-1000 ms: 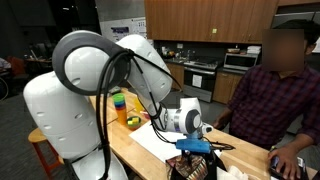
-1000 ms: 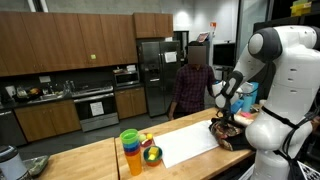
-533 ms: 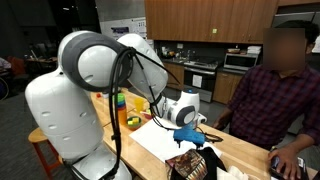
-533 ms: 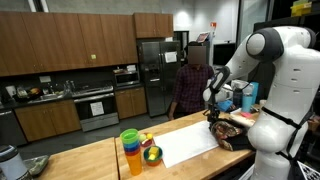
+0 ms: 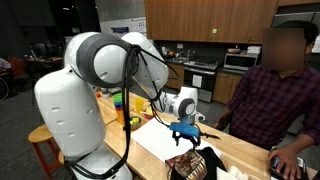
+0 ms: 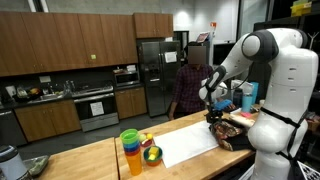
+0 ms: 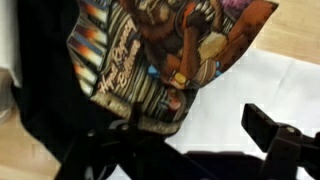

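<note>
I will next move my gripper toward the dark patterned garment, which is at the top and to the left in the wrist view, and down onto its printed edge.
My gripper has black fingers and hangs open and empty a little above a dark cloth with a colourful printed pattern, which lies on the wooden table. In an exterior view the gripper is just above the patterned cloth. In the wrist view the patterned cloth fills the upper left and nothing sits between the fingers. Only the right finger shows clearly. A white sheet lies under and beside the patterned cloth.
The white sheet covers the table's middle. Stacked colourful cups and a bowl of fruit stand at one end. A person in a plaid shirt stands close behind the table. Kitchen cabinets are behind.
The gripper has moved sideways toward the white sheet and hangs just above the edge of the patterned cloth. The patterned cloth stays on the table.
</note>
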Robot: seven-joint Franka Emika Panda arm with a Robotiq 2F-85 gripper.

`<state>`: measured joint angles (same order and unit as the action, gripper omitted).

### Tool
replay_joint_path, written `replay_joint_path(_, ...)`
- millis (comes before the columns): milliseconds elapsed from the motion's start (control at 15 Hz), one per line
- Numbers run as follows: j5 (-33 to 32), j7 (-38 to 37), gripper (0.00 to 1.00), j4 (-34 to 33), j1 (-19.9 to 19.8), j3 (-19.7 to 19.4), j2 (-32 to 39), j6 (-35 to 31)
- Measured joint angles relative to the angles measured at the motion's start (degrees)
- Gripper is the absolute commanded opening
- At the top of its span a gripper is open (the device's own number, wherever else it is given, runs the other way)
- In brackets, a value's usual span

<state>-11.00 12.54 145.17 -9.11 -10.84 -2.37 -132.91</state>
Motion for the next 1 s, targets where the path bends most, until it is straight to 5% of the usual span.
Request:
replay_joint_path(267,6.0,-1.0,1.00,-1.7,-0.3,-0.1,0.1,10.5)
replay_joint_path(533,6.2,-1.6,1.00,-2.0,-1.0,-0.3,0.7,12.4)
replay_joint_path(1000,-9.5,-8.2,1.00,-0.8,-3.0,-0.8,0.8,5.6)
